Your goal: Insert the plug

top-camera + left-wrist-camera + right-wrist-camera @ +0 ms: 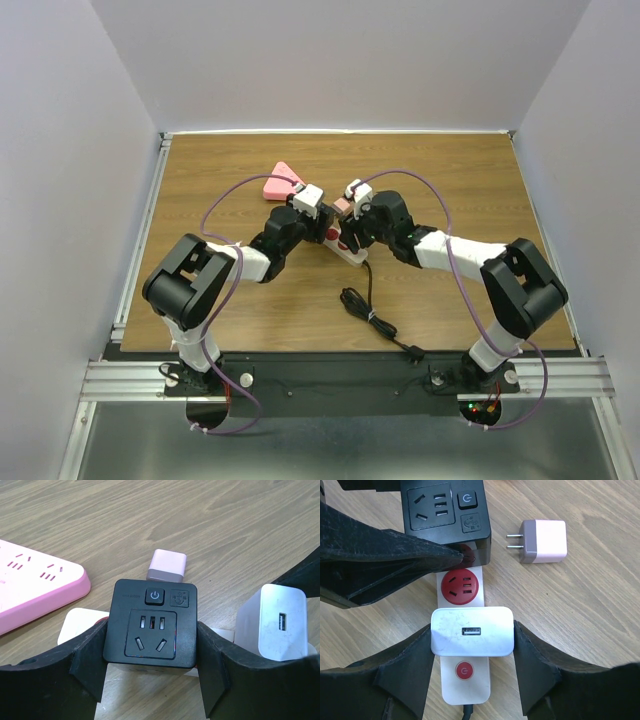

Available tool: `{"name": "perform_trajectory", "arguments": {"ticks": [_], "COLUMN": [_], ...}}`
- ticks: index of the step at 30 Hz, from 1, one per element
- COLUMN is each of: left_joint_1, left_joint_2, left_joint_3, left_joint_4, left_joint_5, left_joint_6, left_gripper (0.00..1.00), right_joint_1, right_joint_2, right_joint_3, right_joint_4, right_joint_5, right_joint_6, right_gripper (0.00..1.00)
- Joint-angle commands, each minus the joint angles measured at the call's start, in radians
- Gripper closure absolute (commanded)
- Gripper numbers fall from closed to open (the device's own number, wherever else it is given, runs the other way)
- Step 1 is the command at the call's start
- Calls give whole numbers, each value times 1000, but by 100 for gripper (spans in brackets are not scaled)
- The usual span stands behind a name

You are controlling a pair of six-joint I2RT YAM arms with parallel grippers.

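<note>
The right gripper should next slide to its right in the top view, toward the bare tabletop, because the left gripper crowds it, and then let go of the white plug.
A white power strip (465, 687) with red sockets (460, 586) lies at mid-table (352, 250). My right gripper (472, 645) is shut on a white USB charger plug (472, 631), which stands on the strip between a free red socket and the red power button. My left gripper (151, 650) is shut on a black cube adapter (151, 625), which sits over the strip's far end. Their prongs are hidden. A small pink two-prong plug (542, 541) lies loose on the table beside the strip.
A pink power strip (280, 183) lies behind the left gripper (325, 222). The white strip's black cable (370, 315) coils toward the table's near edge. Both arms meet over the strip, with the right gripper (352, 232) close to the left one.
</note>
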Motion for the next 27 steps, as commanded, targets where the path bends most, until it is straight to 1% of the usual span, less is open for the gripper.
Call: {"name": "perform_trajectory", "arguments": {"ticks": [1,6,7,9,10,13,14,16,18,19,20,22,24,26,27], "left_joint_1": [-156,-156,-156,-158,-158,-158,-158,-158,-158,-158,-158,-158,-158,-158,-159], "left_joint_2": [114,107,96,84,67,14,1,-29,-51,-56,-60,-82,-100,-132,-146], "left_joint_3": [-71,-72,-60,-37,-15,14,23,57,86,86,97,101,103,103,103], "left_joint_4": [-295,-300,-327,-369,-396,-412,-429,-456,-513,-527,-550,-574,-585,-594,-594], "left_joint_5": [319,316,302,276,256,244,239,227,195,195,185,169,161,156,156], "left_joint_6": [-262,-256,-253,-248,-245,-248,-248,-239,-227,-227,-221,-214,-210,-210,-208], "left_gripper": [100,100,100,100,93,80,73,68,47,43,30,18,9,3,3], "right_joint_1": [26,26,25,26,26,26,25,26,26,26,26,26,26,26,26], "right_joint_2": [86,104,100,74,63,28,23,5,-1,-3,-4,-1,2,0,-1], "right_joint_3": [-64,-67,-69,-72,-70,-61,-58,-52,-47,-44,-41,-38,-38,-39,-38], "right_joint_4": [-209,-200,-194,-194,-194,-196,-196,-196,-196,-194,-196,-197,-196,-194,-194], "right_joint_5": [-83,-89,-84,-62,-55,-44,-46,-46,-49,-51,-51,-48,-44,-38,-37], "right_joint_6": [81,82,116,121,125,137,137,139,137,137,137,136,137,140,140], "right_gripper": [100,100,100,100,99,100,100,100,100,100,100,100,100,100,100]}}
